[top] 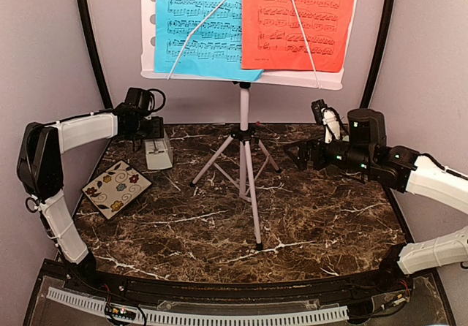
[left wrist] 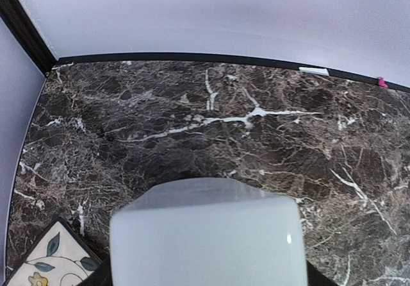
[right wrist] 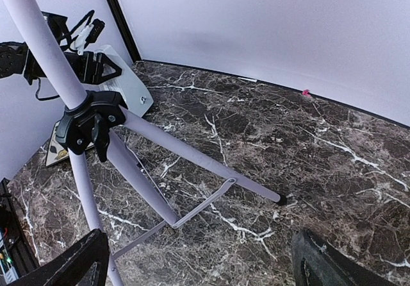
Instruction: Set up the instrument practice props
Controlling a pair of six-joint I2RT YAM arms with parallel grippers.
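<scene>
Next, my left gripper swings the metronome (top: 158,153) back and toward the tripod's front leg, then releases it beside that leg, where the marble (top: 208,222) lies bare.
The white music stand (top: 245,114) rises on its tripod at the table's middle, its desk carrying a blue sheet (top: 197,26) and a red-orange sheet (top: 300,19) under wire arms. Left of it, the pale grey metronome (top: 158,153) sits on the marble. My left gripper (top: 155,143) is shut on it; in the left wrist view the metronome (left wrist: 205,235) fills the space between the jaws. On the right, my right gripper (top: 300,153) hangs open and empty, facing the tripod legs (right wrist: 192,151) without touching them, its fingers (right wrist: 333,263) spread wide.
A floral square coaster (top: 116,188) lies at the front left, close to the metronome. Tripod feet spread over the central marble (top: 329,216). Grey walls and black corner posts (top: 91,41) close in the back and sides.
</scene>
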